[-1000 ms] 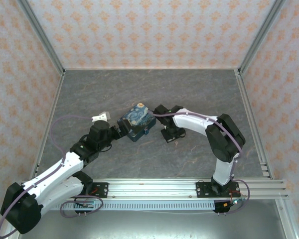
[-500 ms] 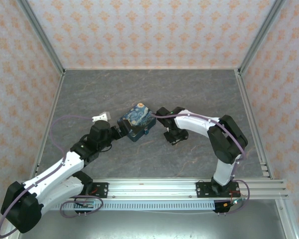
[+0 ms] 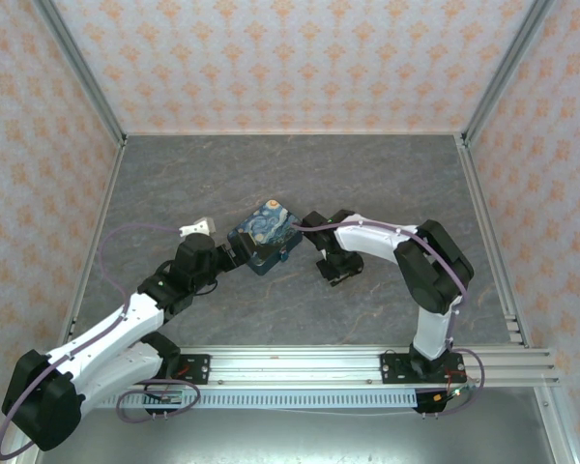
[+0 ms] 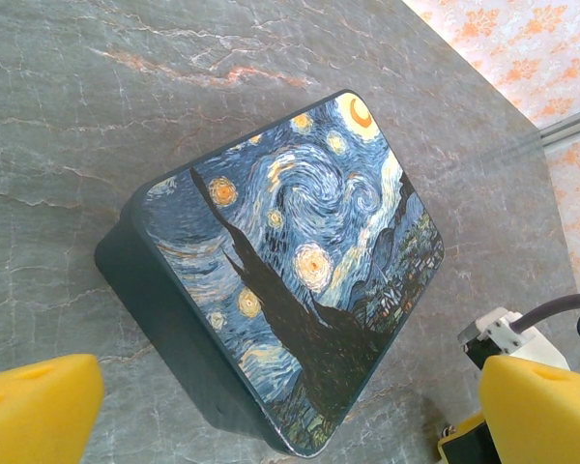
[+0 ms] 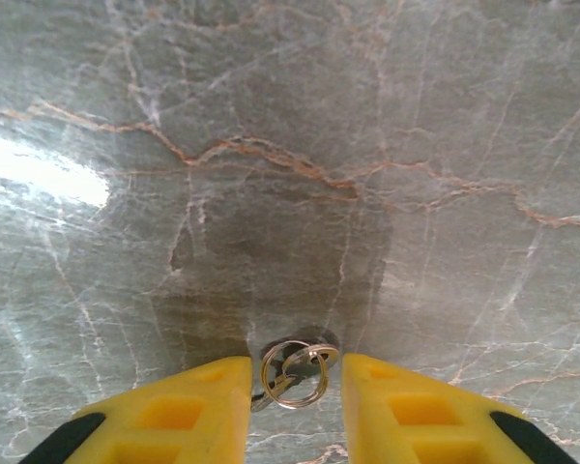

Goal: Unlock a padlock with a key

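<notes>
My right gripper stays low over the key (image 5: 295, 372) and draws its yellow fingers together onto the wire ring next, because the ring already sits between their ends.
The key (image 5: 295, 372), a small metal key on a double wire ring, lies on the grey marble table between the yellow fingers of my right gripper (image 5: 295, 387). The jaws stand apart, with a gap to the right of the ring. Seen from above, the right gripper (image 3: 333, 273) points down just right of the blue-and-yellow swirl-painted tin (image 3: 266, 235). My left gripper (image 3: 234, 256) is wide open at the tin's near-left corner. In the left wrist view its fingers (image 4: 39, 406) flank that corner of the tin (image 4: 300, 261) without touching it. The padlock is hidden.
Patterned walls with metal corner posts (image 3: 77, 68) close in the table on three sides. An aluminium rail (image 3: 300, 365) carrying both arm bases runs along the near edge. Bare marble (image 3: 300, 174) stretches behind the tin.
The right gripper's jaws have parted and the key now lies loose between them. The gripper shifted slightly toward the near edge. The left arm and tin stayed put.
</notes>
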{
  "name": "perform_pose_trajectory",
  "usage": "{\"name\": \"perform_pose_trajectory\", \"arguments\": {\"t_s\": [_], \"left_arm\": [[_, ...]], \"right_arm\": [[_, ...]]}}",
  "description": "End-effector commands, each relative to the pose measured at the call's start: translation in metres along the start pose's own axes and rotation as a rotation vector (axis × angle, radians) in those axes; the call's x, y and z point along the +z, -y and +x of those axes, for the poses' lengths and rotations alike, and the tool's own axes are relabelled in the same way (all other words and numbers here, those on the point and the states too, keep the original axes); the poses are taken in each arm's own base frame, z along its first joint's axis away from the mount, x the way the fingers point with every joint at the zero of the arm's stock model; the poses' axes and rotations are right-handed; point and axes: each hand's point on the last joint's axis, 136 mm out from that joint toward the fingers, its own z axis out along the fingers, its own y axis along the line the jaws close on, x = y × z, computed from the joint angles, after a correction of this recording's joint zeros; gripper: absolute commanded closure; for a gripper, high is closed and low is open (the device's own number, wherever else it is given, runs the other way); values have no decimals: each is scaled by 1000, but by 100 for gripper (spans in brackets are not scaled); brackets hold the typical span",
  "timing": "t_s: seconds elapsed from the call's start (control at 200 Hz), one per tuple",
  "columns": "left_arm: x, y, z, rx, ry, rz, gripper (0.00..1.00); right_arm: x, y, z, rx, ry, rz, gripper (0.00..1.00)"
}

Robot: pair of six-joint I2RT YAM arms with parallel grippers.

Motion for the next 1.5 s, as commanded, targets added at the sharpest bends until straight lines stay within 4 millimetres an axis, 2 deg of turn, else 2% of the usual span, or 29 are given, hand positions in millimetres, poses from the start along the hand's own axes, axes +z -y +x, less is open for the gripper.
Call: {"name": "perform_pose_trajectory", "arguments": {"t_s": [0.0, 0.185, 0.375, 0.576, 0.806, 0.961, 1.136, 1.496], "left_arm": [[-2, 0, -1, 16, 4, -13, 0], [-3, 0, -1, 16, 4, -13, 0], [-4, 1, -2, 19, 5, -11, 0], [-5, 3, -3, 22, 2, -10, 0], [-6, 2, -3, 25, 1, -11, 0], [-6, 4, -4, 25, 4, -3, 0], [-6, 15, -6, 36, 5, 45, 0], [-7, 40, -10, 13, -5, 140, 0]], "right_arm": [[14, -2, 6, 13, -37, -9, 69], [19, -10, 5, 28, -33, -70, 70], [22, -10, 2, 49, -31, -106, 73], [22, -1, 1, 70, -26, -90, 82], [11, 0, -9, 82, 27, -99, 93], [0, 1, -15, 90, 67, -108, 96], [-17, 1, -23, 137, 137, -165, 98], [-67, -8, -43, 195, 361, -341, 100]]}}
